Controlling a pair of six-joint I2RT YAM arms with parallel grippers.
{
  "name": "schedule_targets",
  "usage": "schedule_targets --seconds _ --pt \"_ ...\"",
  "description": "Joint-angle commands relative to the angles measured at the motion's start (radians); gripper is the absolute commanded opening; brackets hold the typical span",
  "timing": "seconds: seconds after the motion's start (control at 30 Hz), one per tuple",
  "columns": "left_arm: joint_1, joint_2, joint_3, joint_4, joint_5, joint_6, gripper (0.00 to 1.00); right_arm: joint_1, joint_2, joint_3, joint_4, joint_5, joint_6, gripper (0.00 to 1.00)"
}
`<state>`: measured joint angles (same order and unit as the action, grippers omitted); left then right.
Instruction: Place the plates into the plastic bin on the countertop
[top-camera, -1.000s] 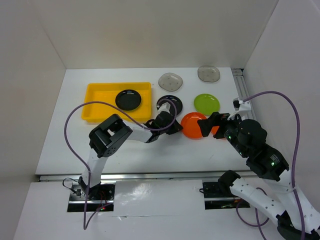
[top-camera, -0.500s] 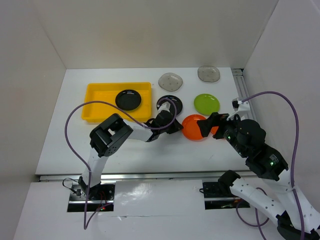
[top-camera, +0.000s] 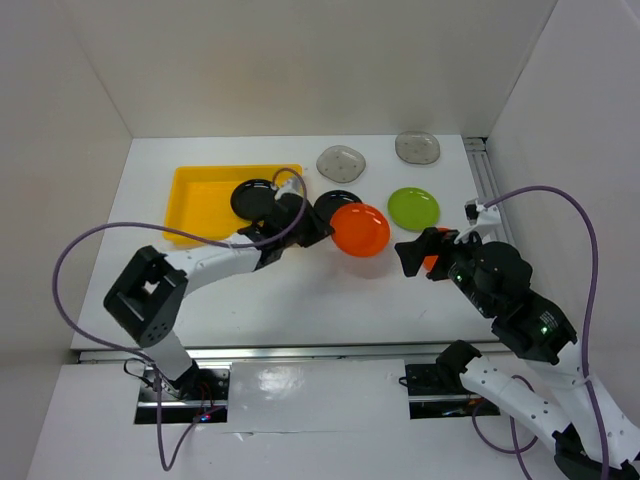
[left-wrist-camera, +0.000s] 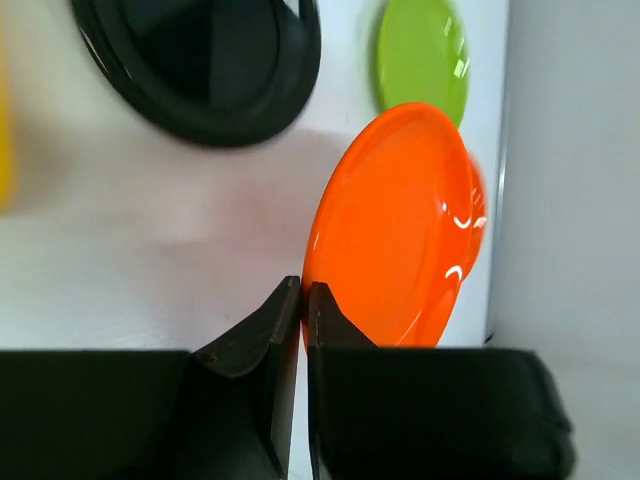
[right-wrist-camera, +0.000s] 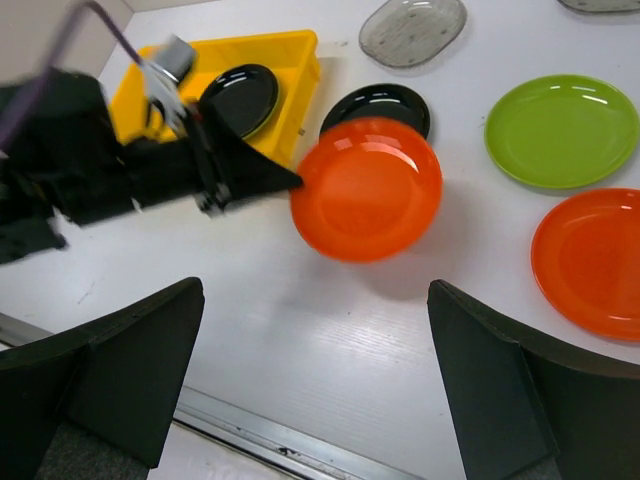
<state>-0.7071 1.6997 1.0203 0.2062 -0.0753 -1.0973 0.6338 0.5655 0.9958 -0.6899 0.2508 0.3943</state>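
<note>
The orange plate is hanging next to the bin (top-camera: 198, 202), so the robot's left gripper should next move outward and to the left in the top view, then down over the black plate inside the bin.
My left gripper (top-camera: 320, 229) (left-wrist-camera: 303, 296) is shut on the rim of an orange plate (top-camera: 361, 228) (left-wrist-camera: 395, 225) (right-wrist-camera: 367, 187), held tilted above the countertop (top-camera: 300, 290) just right of the yellow plastic bin (top-camera: 198, 202) (right-wrist-camera: 290, 47). One black plate (top-camera: 254, 198) (right-wrist-camera: 240, 97) lies inside the bin. A second black plate (top-camera: 333, 202) (right-wrist-camera: 385, 99) (left-wrist-camera: 200, 60) rests on the counter beside the bin, partly behind the held plate. My right gripper (top-camera: 413, 255) (right-wrist-camera: 315, 330) is open over bare counter, with another orange plate (right-wrist-camera: 590, 260) (top-camera: 432, 263) lying under its right side.
A lime-green plate (top-camera: 413, 207) (right-wrist-camera: 560, 130) (left-wrist-camera: 420, 55) lies at the right. Two grey rounded-square plates (top-camera: 341, 161) (top-camera: 417, 147) sit along the back wall. A metal rail (top-camera: 482, 180) runs down the right edge, and white walls enclose the counter.
The left gripper has closed on the orange plate, lifted it and carried it left and back toward the bin. A second orange plate stays beside the right gripper, which has not moved.
</note>
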Motion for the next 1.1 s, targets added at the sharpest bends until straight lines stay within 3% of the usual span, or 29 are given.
schedule_targets --seconds 0.0,0.13,0.33,0.47,0.83,0.87,0.97,1.03,1.07 --pt "0.078 -0.106 0.079 -0.148 -0.072 0.019 0.00 -0.006 -0.006 -0.032 0.024 0.004 -0.009 1.00" --pt "0.255 -0.155 0.126 -0.316 -0.123 0.037 0.00 -0.006 -0.006 -0.059 0.050 -0.015 -0.009 1.00" --pt "0.501 -0.092 0.182 -0.334 -0.103 0.037 0.00 -0.006 0.013 -0.091 0.104 -0.053 -0.009 1.00" --pt "0.586 -0.011 0.236 -0.318 -0.103 0.060 0.00 -0.006 0.013 -0.091 0.115 -0.062 -0.009 1.00" --pt "0.661 0.124 0.291 -0.335 -0.038 0.093 0.00 -0.006 0.011 -0.102 0.115 -0.062 -0.009 1.00" --pt "0.661 0.124 0.278 -0.335 -0.038 0.093 0.04 -0.006 0.011 -0.102 0.115 -0.062 -0.009 1.00" --pt "0.661 0.109 0.247 -0.294 -0.006 0.102 0.48 -0.006 0.011 -0.102 0.124 -0.062 -0.009 1.00" --pt "0.661 0.077 0.224 -0.274 0.006 0.102 0.66 -0.006 0.020 -0.102 0.124 -0.071 -0.009 1.00" --pt "0.661 0.055 0.196 -0.245 0.015 0.102 0.69 -0.006 0.020 -0.102 0.133 -0.071 -0.009 1.00"
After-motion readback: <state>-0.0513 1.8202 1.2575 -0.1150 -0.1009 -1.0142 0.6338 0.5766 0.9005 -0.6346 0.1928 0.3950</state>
